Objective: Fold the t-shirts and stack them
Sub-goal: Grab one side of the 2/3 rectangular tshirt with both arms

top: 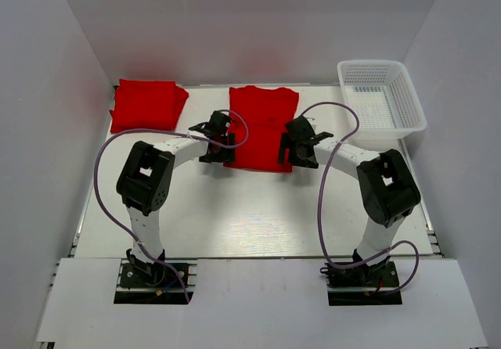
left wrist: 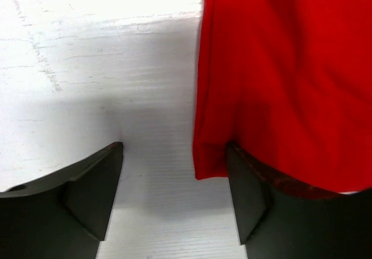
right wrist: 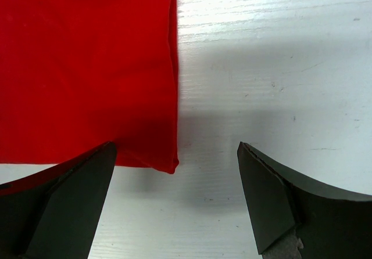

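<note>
My right gripper lowers its fingers toward the left in the wrist view next and closes, since the long folded t-shirt's near basket-side corner (top: 289, 170) (right wrist: 165, 159) lies below it that way.
A red t-shirt (top: 261, 126), folded into a long strip, lies flat at the table's middle back. A second red t-shirt (top: 148, 104) lies folded at the back left. My left gripper (top: 220, 151) is open over the strip's near left corner; in the left wrist view that corner (left wrist: 212, 160) lies between the jaws, against the right finger (left wrist: 247, 195). My right gripper (top: 293, 155) is open over the near right corner; in the right wrist view the corner (right wrist: 170, 165) lies between the jaws, nearer the left finger (right wrist: 81, 195).
A white mesh basket (top: 381, 101) stands at the back right, with nothing showing inside it. White walls close in the left, right and back sides. Purple cables loop from both arms.
</note>
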